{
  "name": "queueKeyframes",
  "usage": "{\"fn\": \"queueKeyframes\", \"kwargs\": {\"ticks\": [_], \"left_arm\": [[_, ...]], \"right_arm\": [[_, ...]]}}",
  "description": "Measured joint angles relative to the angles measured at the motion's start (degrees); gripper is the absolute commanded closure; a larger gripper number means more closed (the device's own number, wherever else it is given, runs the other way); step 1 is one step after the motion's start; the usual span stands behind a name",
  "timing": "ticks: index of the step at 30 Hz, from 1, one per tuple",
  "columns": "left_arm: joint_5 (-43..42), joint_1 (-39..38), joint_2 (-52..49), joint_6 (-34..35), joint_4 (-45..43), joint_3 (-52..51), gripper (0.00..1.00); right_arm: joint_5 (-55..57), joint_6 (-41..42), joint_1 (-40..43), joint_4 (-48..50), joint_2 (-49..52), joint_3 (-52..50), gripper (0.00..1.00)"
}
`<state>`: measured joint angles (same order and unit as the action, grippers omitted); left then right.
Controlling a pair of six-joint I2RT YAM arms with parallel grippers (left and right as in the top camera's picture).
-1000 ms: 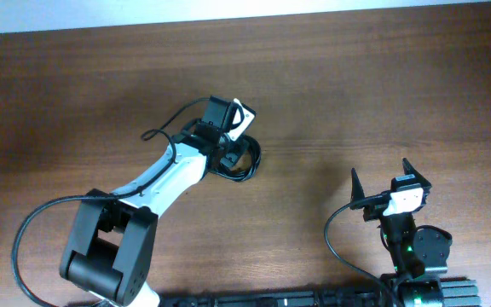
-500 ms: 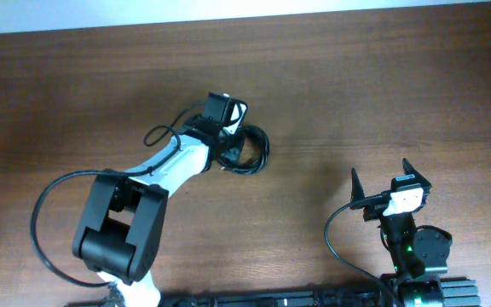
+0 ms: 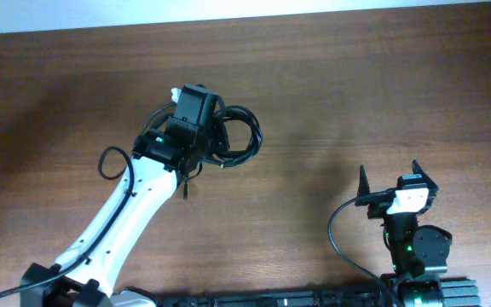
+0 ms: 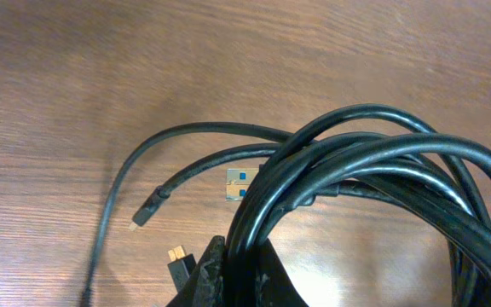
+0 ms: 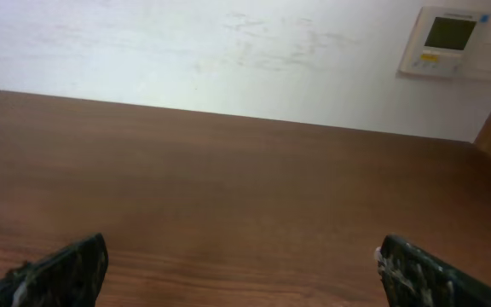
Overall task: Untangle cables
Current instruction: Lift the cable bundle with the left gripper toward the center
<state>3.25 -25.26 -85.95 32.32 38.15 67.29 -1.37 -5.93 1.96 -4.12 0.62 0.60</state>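
Note:
My left gripper's fingers bunch several cables together, so I should lower the pinched parts of the cables toward the bare tabletop beneath the coil (image 3: 220, 176) (image 4: 339, 234) and let go of them there.
The cables (image 3: 239, 136) are a tangled coil of thin black cords over the middle of the brown table. My left gripper (image 3: 214, 141) is shut on the coil's left side. In the left wrist view the black fingers (image 4: 216, 264) pinch several strands of the cables (image 4: 382, 162). Loose plug ends show below them: a blue-tongued plug (image 4: 241, 183), a small tip (image 4: 147, 211) and a gold-contact plug (image 4: 177, 256). One strand (image 3: 186, 183) hangs beside the left arm. My right gripper (image 3: 390, 179) stands open at the near right, far from the coil, and the right gripper (image 5: 241, 260) holds nothing.
The left arm's own thicker black wire (image 3: 113, 158) loops out beside its white link. The right arm's base (image 3: 416, 247) sits at the front edge. A white wall with a control panel (image 5: 446, 38) stands beyond the table's far edge (image 3: 245, 19).
My left gripper has shut on the coil and carried it up and to the left, with the arm swinging and a strand now dangling. The right gripper has shifted only slightly.

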Motion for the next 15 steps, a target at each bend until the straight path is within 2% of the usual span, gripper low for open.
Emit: {"fn": "queueKeyframes", "kwargs": {"ticks": [1,3,4,5,6,8,10,15], "left_arm": [[-0.8,0.0,0.0,0.0,0.1,0.0,1.00],[-2.4,0.0,0.0,0.8,0.2,0.0,1.00],[-2.6,0.0,0.0,2.8,0.2,0.0,1.00],[-2.7,0.0,0.0,7.1,0.3,0.0,1.00],[-2.7,0.0,0.0,12.5,1.1,0.0,1.00],[-2.7,0.0,0.0,20.7,2.7,0.0,1.00],[-2.9,0.0,0.0,25.9,4.3,0.0,1.00],[-2.4,0.0,0.0,28.8,8.3,0.0,1.00]], "right_arm": [[-0.7,1.7,0.0,0.1,0.0,0.0,0.01],[-6.3,12.0,0.0,0.7,0.0,0.0,0.01],[-10.1,20.6,0.0,1.1,0.0,0.0,0.01],[-17.6,34.2,0.0,1.6,0.0,0.0,0.01],[-23.6,43.4,0.0,1.7,0.0,0.0,0.01],[-30.2,55.6,0.0,1.7,0.0,0.0,0.01],[-35.2,59.6,0.0,1.5,0.0,0.0,0.02],[-40.2,60.5,0.0,0.7,5.5,1.1,0.02]]}}
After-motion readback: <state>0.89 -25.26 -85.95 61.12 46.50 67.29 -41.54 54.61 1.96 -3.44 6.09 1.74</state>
